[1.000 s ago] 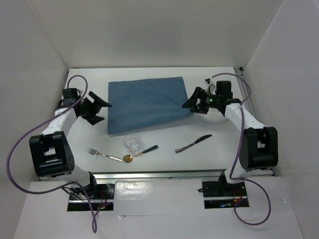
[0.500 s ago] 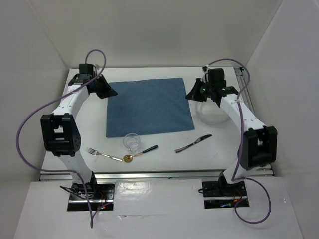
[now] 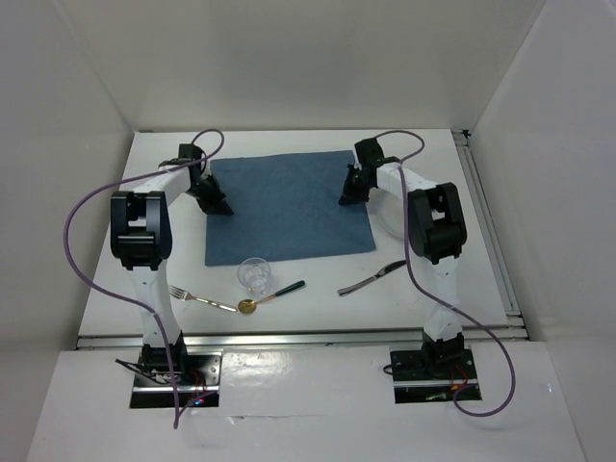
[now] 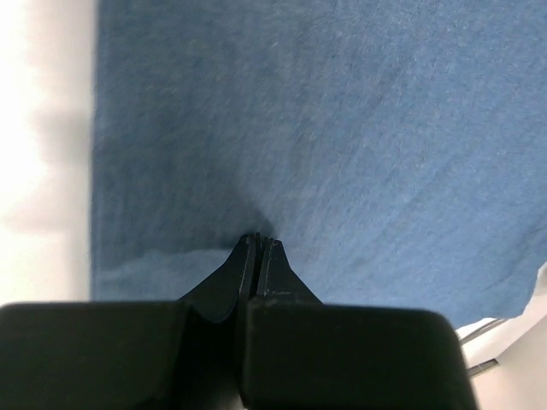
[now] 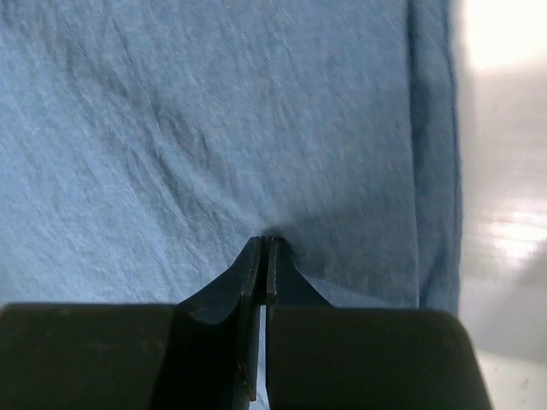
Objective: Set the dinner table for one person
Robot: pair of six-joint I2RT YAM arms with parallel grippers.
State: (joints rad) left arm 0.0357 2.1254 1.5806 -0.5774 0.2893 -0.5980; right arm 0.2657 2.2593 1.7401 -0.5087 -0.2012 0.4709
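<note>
My left gripper should next slide the gathered part of the cloth to the right in the top view, toward the middle of the table, and let go of it, because the cloth already lies flat.
A blue cloth (image 3: 289,207) lies flat in the middle of the white dinner table (image 3: 318,313). My left gripper (image 3: 219,207) is at the cloth's left edge, and my right gripper (image 3: 346,197) is at its right edge. In the left wrist view the left gripper (image 4: 259,239) is shut, its tips down in the cloth (image 4: 342,128), with a little fabric gathered at them. The right gripper (image 5: 267,241) is likewise shut in the right wrist view, with creases in the cloth (image 5: 214,128) running to its tips.
Near the front edge stand a clear glass (image 3: 254,276), a fork (image 3: 197,298), a gold spoon with a dark handle (image 3: 273,295) and a knife (image 3: 373,277). A white plate (image 3: 393,229) lies right of the cloth, partly behind the right arm. White walls enclose the table.
Both arms swung inward from the table's sides to the cloth's left and right edges. Both grippers went from open to shut on the fabric.
</note>
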